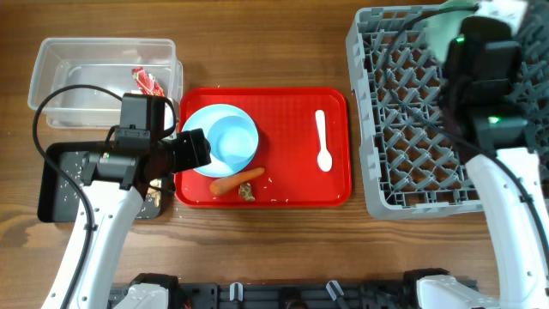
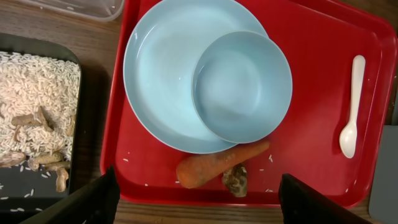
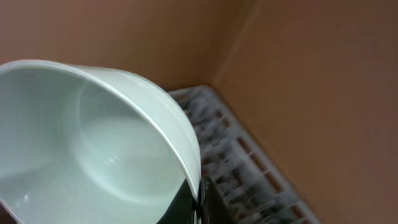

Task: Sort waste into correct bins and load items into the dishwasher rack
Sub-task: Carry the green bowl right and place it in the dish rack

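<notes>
The mint green bowl goes down into the grey rack's far part (image 1: 533, 69) next and my right gripper releases the bowl's rim, as that part of the rack lies below the gripper.
A small light blue bowl (image 2: 242, 86) sits on a light blue plate (image 2: 158, 74) on the red tray (image 1: 292, 184). An orange carrot (image 2: 217, 165) and a brown scrap (image 2: 235, 182) lie at the tray's front; a white spoon (image 1: 322, 142) lies to the right. My left gripper (image 2: 196, 202) is open above the tray's front edge, near the carrot. My right gripper (image 3: 198, 202) is shut on the rim of a mint green bowl (image 3: 81, 149), held over the grey dishwasher rack (image 1: 403, 129). The black tray (image 2: 37, 118) holds rice and brown scraps. The clear tub (image 1: 103, 81) holds a red wrapper (image 1: 144, 81).
The left arm crosses the black tray (image 1: 60, 184) in the overhead view. The rack fills the right side of the table. Loose rice grains lie on the red tray (image 2: 311, 155). A wide strip of wooden table lies below the tray.
</notes>
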Robot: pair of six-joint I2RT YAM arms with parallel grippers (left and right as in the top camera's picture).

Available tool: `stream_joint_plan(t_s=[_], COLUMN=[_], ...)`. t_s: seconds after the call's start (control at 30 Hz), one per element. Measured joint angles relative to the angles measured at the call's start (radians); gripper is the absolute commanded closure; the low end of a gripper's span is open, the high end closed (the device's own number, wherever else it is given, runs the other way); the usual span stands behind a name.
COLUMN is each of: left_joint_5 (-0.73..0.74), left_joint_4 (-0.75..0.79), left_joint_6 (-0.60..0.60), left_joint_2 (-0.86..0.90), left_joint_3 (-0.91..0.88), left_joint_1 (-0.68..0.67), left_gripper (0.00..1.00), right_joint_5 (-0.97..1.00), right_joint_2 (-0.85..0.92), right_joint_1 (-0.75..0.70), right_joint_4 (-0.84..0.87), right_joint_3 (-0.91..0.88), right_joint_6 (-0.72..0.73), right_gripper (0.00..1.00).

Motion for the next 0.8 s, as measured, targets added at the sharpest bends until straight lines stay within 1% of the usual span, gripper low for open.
stream_joint_plan(t_s=[0.13,0.23,0.33,0.53,0.7,0.8], left_joint_5=[0.000,0.000,0.000,0.000,0.000,0.000], left_joint_4=[0.000,0.000,0.000,0.000,0.000,0.000], left_joint_6=[0.000,0.000,0.000,0.000,0.000,0.000], left_joint_2=[0.000,0.000,0.000,0.000,0.000,0.000], left_joint_3=[0.000,0.000,0.000,0.000,0.000,0.000], left_joint_1=[0.000,0.000,0.000,0.000,0.000,0.000], left_gripper=[0.17,0.17,0.17,0.18,0.18,0.17], right_joint_5=[0.020,0.040,0.090,0.230,0.263,0.284], right_joint_2=[0.014,0.075,0.171,0.373,0.512,0.545], right_joint_1=[-0.110,-0.195,-0.248,-0.307,-0.311,-0.307], right_joint_4=[0.130,0.160,0.195,0.312,0.325,0.271], right_joint_3=[0.000,0.000,0.000,0.000,0.000,0.000], right_joint_6=[-0.121,-0.200,-0.220,-0.255,-0.267,-0.203], right_gripper=[0.96,0.96,0.96,0.96,0.96,0.96])
